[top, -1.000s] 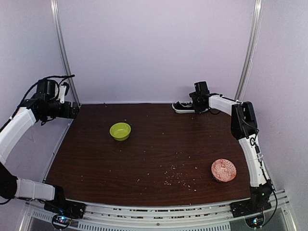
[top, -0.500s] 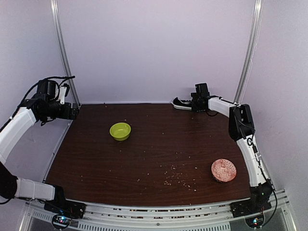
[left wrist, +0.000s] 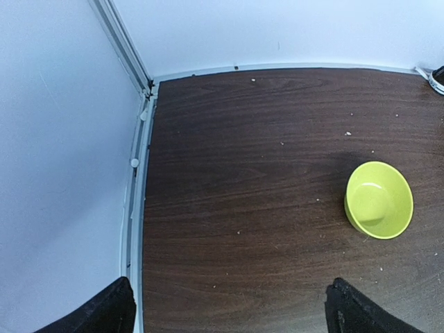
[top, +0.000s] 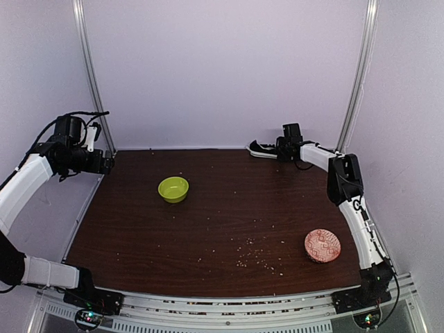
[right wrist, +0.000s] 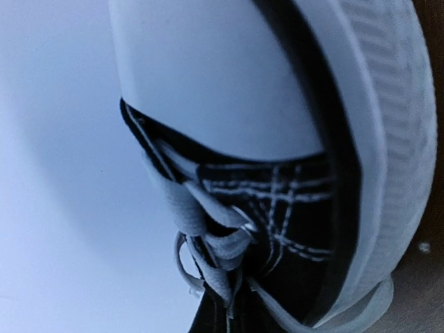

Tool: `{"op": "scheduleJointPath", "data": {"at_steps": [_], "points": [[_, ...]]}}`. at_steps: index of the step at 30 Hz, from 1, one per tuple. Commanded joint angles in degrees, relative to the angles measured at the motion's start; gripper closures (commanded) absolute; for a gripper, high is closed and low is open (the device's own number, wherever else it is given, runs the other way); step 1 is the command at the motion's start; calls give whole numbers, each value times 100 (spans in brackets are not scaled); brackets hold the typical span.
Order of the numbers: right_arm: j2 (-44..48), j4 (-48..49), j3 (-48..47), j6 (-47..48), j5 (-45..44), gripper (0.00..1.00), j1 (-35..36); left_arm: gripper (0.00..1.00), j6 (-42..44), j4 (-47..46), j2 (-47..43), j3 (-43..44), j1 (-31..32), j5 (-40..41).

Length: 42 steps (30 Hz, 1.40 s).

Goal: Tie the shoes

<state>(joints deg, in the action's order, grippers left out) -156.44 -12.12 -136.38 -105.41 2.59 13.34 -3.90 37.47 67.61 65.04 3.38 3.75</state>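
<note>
The shoe (top: pixel 261 148) is against the back wall, so I will pull my right gripper back while turning it, onto the tabletop between the bowl and the plate, and let go of the lace.
The black shoe (top: pixel 261 148), white-soled, lies at the table's back edge against the wall, right of centre. My right gripper (top: pixel 280 148) is stretched out to its right end. The right wrist view is filled by the shoe (right wrist: pixel 305 208): white toe cap above, black canvas with white stitching below. The white laces (right wrist: pixel 208 239) bunch into a pinch at the bottom centre, where my right gripper (right wrist: pixel 232 322) is shut on them between dark fingers. My left gripper (top: pixel 107 164) hovers high over the far left corner, open and empty (left wrist: pixel 232 309). A sliver of the shoe (left wrist: pixel 437 76) shows at the left wrist view's right edge.
A lime-green bowl (top: pixel 173 189) (left wrist: pixel 379 200) stands left of centre. A patterned reddish plate (top: pixel 322 245) sits near the front right. Crumbs (top: pixel 253 257) dot the dark wooden table (top: pixel 222 222). White walls and metal posts (top: pixel 87 69) close in the back and sides.
My right gripper has moved slightly down and shut at the shoe's laces. The shoe has shifted slightly back and left. The left arm has not moved.
</note>
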Motion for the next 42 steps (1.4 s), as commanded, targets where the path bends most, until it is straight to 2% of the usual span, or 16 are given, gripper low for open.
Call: {"op": "scheduleJointPath", "data": {"at_steps": [1, 7, 15, 23, 28, 32, 42], "points": [[200, 86, 342, 296, 211, 100, -118, 2, 23, -120, -24, 111, -4, 42], [1775, 627, 2394, 1072, -145, 100, -242, 2, 30, -104, -79, 103, -4, 91], [3457, 1139, 4396, 1902, 21, 100, -343, 2, 14, -103, -121, 77, -8, 57], [4642, 744, 5461, 3281, 678, 100, -152, 2, 5, -110, -153, 30, -5, 93], [5322, 137, 5847, 4159, 1057, 100, 265, 2, -8, -114, -92, 29, -9, 70], [5652, -342, 6105, 4629, 1265, 100, 905, 2, -22, -114, -9, 27, -4, 48], [5966, -169, 7216, 4851, 1758, 100, 2653, 2, -40, -120, 158, -6, -4, 111]]}}
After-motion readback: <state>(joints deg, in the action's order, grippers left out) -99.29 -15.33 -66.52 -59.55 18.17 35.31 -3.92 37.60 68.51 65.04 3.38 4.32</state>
